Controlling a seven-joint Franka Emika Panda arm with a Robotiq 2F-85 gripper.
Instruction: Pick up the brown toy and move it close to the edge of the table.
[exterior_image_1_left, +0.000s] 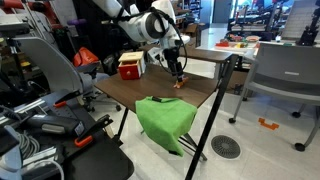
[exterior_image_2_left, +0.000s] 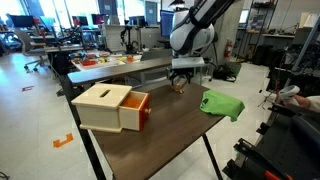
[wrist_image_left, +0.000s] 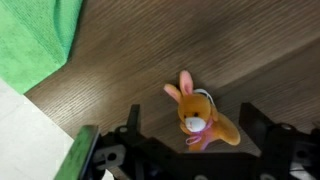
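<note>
The brown toy is between my open fingers with gaps on both sides, so my gripper will come down around its orange-brown body (exterior_image_1_left: 178, 85) (wrist_image_left: 212, 129) and close.
The brown toy (wrist_image_left: 200, 115), a small orange-brown bunny with a pink bow, lies on the dark wooden table (wrist_image_left: 150, 50). It shows small in both exterior views (exterior_image_1_left: 178, 84) (exterior_image_2_left: 180, 87), under the gripper. My gripper (wrist_image_left: 192, 128) is open and low over the toy, one black finger on each side, with gaps between the fingers and the toy. In both exterior views the gripper (exterior_image_1_left: 176, 72) (exterior_image_2_left: 181, 74) hangs just above the tabletop (exterior_image_1_left: 150, 92) (exterior_image_2_left: 170, 130).
A green cloth (exterior_image_1_left: 165, 118) (exterior_image_2_left: 222, 103) (wrist_image_left: 35, 35) drapes over the table's edge near the toy. A red-and-white box (exterior_image_1_left: 130, 68) (exterior_image_2_left: 112, 107) stands farther along the table. Chairs and equipment stand around it.
</note>
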